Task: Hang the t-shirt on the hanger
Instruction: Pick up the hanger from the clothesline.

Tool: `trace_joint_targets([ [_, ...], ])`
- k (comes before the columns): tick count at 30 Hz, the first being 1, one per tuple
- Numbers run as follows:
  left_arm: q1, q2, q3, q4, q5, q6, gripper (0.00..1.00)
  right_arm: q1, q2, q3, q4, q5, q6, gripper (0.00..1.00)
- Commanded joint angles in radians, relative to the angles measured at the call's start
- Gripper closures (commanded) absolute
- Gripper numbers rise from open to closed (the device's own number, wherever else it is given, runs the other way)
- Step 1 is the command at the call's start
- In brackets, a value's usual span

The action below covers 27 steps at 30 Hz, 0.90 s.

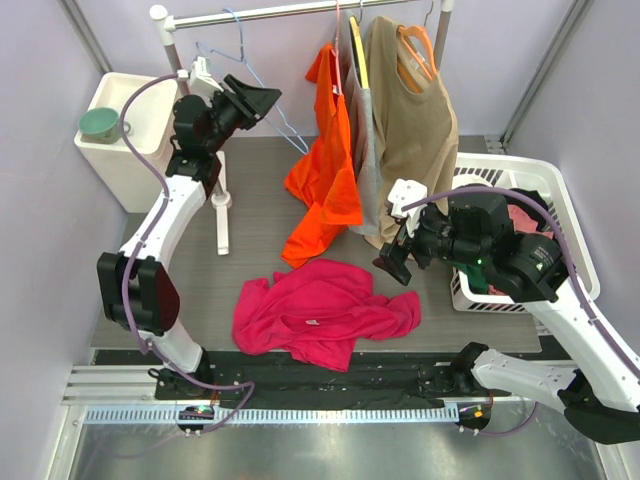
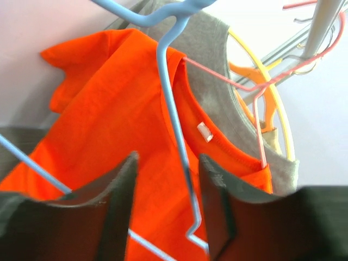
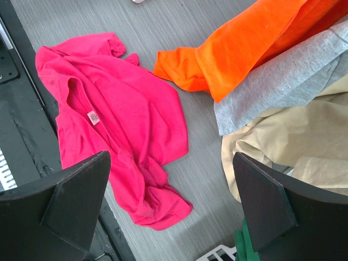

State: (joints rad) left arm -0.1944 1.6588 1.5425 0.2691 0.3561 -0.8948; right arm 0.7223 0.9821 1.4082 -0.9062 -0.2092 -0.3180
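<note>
My right gripper moves outward and to the left in the top view next, onto the hanger's jutting end point(image 1: 303, 149), since it reaches past my left gripper.
The magenta t-shirt point(image 1: 320, 310) lies crumpled on the grey table near the front edge, its white neck label facing up. In the right wrist view the t-shirt point(image 3: 119, 114) spreads above and between the jaws. The light-blue wire hanger point(image 1: 243, 55) hangs from the rail at the back left. My left gripper point(image 1: 268, 100) is raised to it, and in its wrist view the hanger point(image 2: 173, 114) wire runs down between the parted fingers of the left gripper point(image 2: 168, 160), nearer the right one, with a gap either side. My right gripper point(image 1: 392, 262) hovers wide open and empty just right of the t-shirt, as the right gripper point(image 3: 171, 157) shows in its own view.
An orange t-shirt point(image 1: 325, 170), a grey garment and a tan shirt point(image 1: 410, 120) hang from the rail point(image 1: 300, 12) in the middle. A white laundry basket point(image 1: 560, 200) stands at the right, a white bin point(image 1: 110, 150) with a green cup at the back left, a white stand point(image 1: 220, 210) beside it.
</note>
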Motion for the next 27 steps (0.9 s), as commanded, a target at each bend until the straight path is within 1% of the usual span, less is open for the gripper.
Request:
trace_joint_targets([
  [1, -0.005, 0.019, 0.022, 0.18, 0.016, -0.084, 0.65, -0.004, -0.006, -0.005, 0.033, -0.01, 0.002, 0.0],
  [3, -0.005, 0.021, 0.036, 0.203, 0.041, -0.107, 0.74, -0.004, -0.005, 0.0, 0.033, -0.007, 0.0, 0.0],
  [4, -0.005, 0.019, 0.041, 0.214, 0.053, -0.11, 0.83, -0.004, -0.005, 0.0, 0.033, -0.007, 0.0, 0.0],
  [7, -0.007, -0.001, 0.065, 0.234, 0.057, -0.112, 1.0, -0.004, 0.0, 0.006, 0.036, -0.012, 0.0, 0.0],
  [11, -0.011, -0.034, 0.094, 0.21, 0.063, -0.096, 1.0, -0.004, 0.018, 0.031, 0.055, -0.001, 0.039, 0.0],
  [14, -0.013, -0.085, 0.084, 0.145, 0.05, -0.075, 1.0, -0.006, 0.039, 0.086, 0.084, -0.009, 0.086, 0.0],
  [17, -0.02, -0.155, 0.03, 0.075, 0.031, -0.064, 1.0, -0.006, 0.066, 0.121, 0.128, -0.015, 0.137, 0.0],
  [19, -0.034, -0.227, -0.042, 0.004, 0.014, -0.058, 1.0, -0.006, 0.082, 0.139, 0.156, -0.013, 0.177, 0.0],
  [21, -0.069, -0.28, -0.103, -0.072, -0.009, -0.038, 1.0, -0.006, 0.115, 0.172, 0.214, 0.016, 0.235, 0.0],
  [22, -0.083, -0.33, -0.164, -0.097, -0.02, -0.035, 1.0, -0.006, 0.127, 0.179, 0.24, 0.028, 0.256, 0.0],
  [23, -0.12, -0.356, -0.191, -0.128, -0.038, -0.027, 1.0, -0.006, 0.142, 0.186, 0.307, 0.04, 0.288, 0.0],
  [24, -0.14, -0.379, -0.211, -0.201, -0.086, -0.024, 1.0, -0.006, 0.148, 0.183, 0.346, 0.047, 0.316, 0.0],
  [25, -0.161, -0.421, -0.249, -0.226, -0.103, -0.017, 1.0, -0.004, 0.153, 0.176, 0.392, 0.042, 0.385, 0.0],
  [26, -0.198, -0.435, -0.263, -0.26, -0.118, -0.012, 1.0, -0.006, 0.159, 0.152, 0.491, 0.028, 0.414, 0.02],
  [27, -0.212, -0.445, -0.277, -0.264, -0.129, 0.0, 1.0, -0.004, 0.177, 0.14, 0.539, 0.012, 0.44, 0.04],
])
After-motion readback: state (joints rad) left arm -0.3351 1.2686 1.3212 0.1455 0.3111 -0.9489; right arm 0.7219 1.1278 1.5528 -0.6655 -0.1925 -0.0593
